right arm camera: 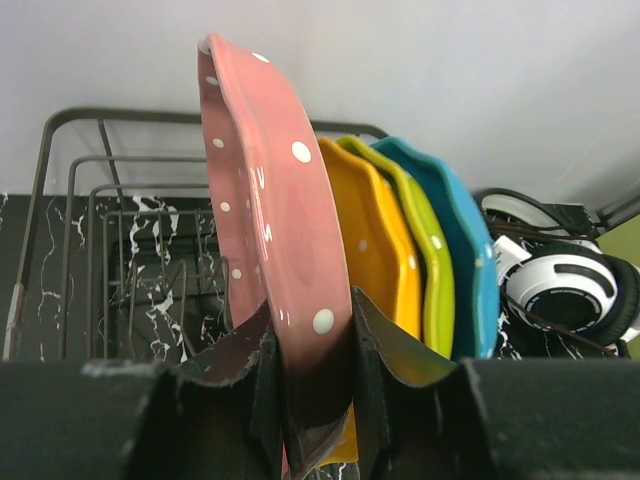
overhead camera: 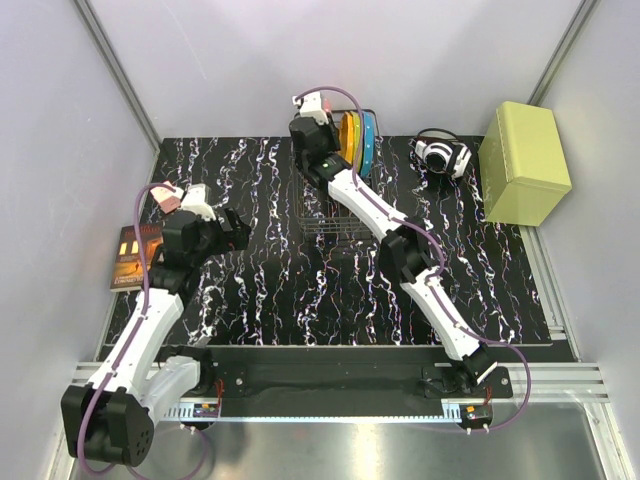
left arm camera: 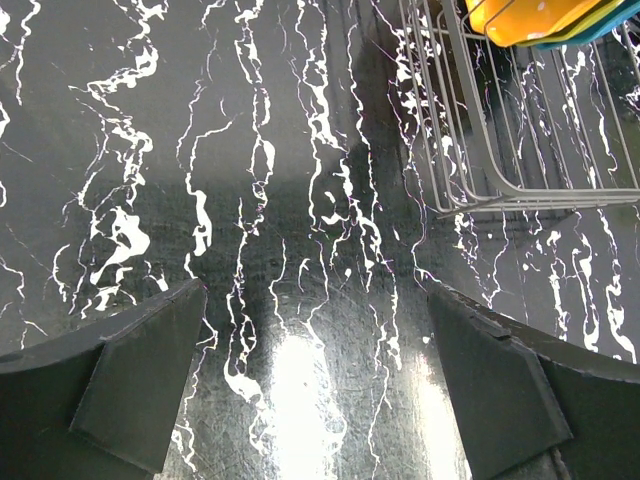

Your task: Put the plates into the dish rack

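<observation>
My right gripper brings the upright pink plate down into the rack's open space beside the orange plate (right arm camera: 385,250) below it next and releases the pink plate's rim.
My right gripper (right arm camera: 312,322) is shut on the lower rim of the pink plate (right arm camera: 270,190) and holds it upright on edge over the dish rack (right arm camera: 70,180). Right beside it the orange plate (right arm camera: 385,250), the yellow-green plate (right arm camera: 428,270) and the blue plate (right arm camera: 468,260) stand in the rack. In the top view the right gripper (overhead camera: 328,118) is at the rack's far end (overhead camera: 325,215), next to the standing plates (overhead camera: 358,140). My left gripper (left arm camera: 315,290) is open and empty above the table, left of the rack's corner (left arm camera: 520,150).
White headphones (overhead camera: 440,155) lie right of the rack, also in the right wrist view (right arm camera: 565,290). A yellow-green box (overhead camera: 525,162) stands at the far right. A dark orange-printed book (overhead camera: 133,255) lies at the table's left edge. Walls close in behind.
</observation>
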You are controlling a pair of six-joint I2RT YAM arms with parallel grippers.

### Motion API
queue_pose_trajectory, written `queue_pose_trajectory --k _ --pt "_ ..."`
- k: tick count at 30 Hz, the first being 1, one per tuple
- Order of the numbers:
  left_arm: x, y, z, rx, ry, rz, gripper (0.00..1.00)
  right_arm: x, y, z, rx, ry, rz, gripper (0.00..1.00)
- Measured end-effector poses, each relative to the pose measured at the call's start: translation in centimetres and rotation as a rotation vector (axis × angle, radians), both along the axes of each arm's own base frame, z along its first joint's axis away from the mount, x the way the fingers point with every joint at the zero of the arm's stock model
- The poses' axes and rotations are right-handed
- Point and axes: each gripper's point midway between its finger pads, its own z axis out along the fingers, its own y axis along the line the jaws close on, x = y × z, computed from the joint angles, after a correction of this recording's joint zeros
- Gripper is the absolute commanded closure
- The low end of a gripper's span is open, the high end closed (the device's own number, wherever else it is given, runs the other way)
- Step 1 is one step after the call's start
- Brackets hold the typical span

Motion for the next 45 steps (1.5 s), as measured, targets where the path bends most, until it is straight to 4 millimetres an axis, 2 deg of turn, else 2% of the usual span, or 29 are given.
queue_pose_trajectory --k 7,8,12,18,21,24,25,27,28,29,32,35,43,45 --pt "0.1 0.0 -0.5 -0.001 0.016 -0.002 0.01 0.4 0.5 -3.1 -0.022 0.037 0.014 1.0" --pt "0.1 0.0 -0.5 -0.002 0.017 -0.002 0.01 0.4 0.6 -3.4 -0.024 0.041 0.016 0.95" --pt "0.2 0.0 -0.7 -0.002 0.024 -0.002 0.01 0.6 0.8 -4.4 -0.028 0.055 0.026 0.9" --pt "0.2 0.0 -0.9 -0.01 0.034 -0.001 0.01 0.6 0.8 -4.5 -0.027 0.055 0.026 0.73" --pt "0.2 -0.1 -1.1 -0.015 0.04 -0.002 0.01 0.6 0.8 -4.6 -0.029 0.055 0.028 0.69" --pt "0.2 -0.3 -1.1 -0.025 0.043 -0.01 0.01 0.7 0.8 -4.8 -0.032 0.052 0.028 0.56" --pt "0.2 -0.4 -1.1 -0.029 0.044 -0.012 0.01 0.7 0.8 -4.9 -0.035 0.049 0.027 0.45" --pt "0.2 -0.5 -1.0 -0.035 0.044 -0.018 0.01 0.5 0.4 -4.9 -0.051 0.054 0.014 0.35" --pt "0.2 -0.6 -0.9 -0.037 0.043 -0.019 0.01 0.4 0.0 -5.0 -0.064 0.06 0.007 0.25" --pt "0.2 -0.6 -0.8 -0.038 0.042 -0.02 0.01 0.2 -0.3 -4.9 -0.074 0.066 0.001 0.2" --pt "0.3 -0.6 -0.4 -0.04 0.033 -0.021 0.01 -0.3 -0.7 -4.1 -0.083 0.072 0.001 0.12" --pt "0.5 -0.8 0.0 -0.044 0.022 -0.025 0.01 -1.0 -0.7 -2.5 -0.087 0.067 0.005 0.11" --pt "0.8 -1.0 1.3 -0.062 -0.004 -0.032 0.01 -2.5 -2.2 5.6 -0.048 -0.023 -0.022 0.1" --pt "1.0 -1.0 2.1 -0.062 -0.02 -0.032 0.01 -3.1 -2.4 7.5 -0.038 -0.045 -0.022 0.06"
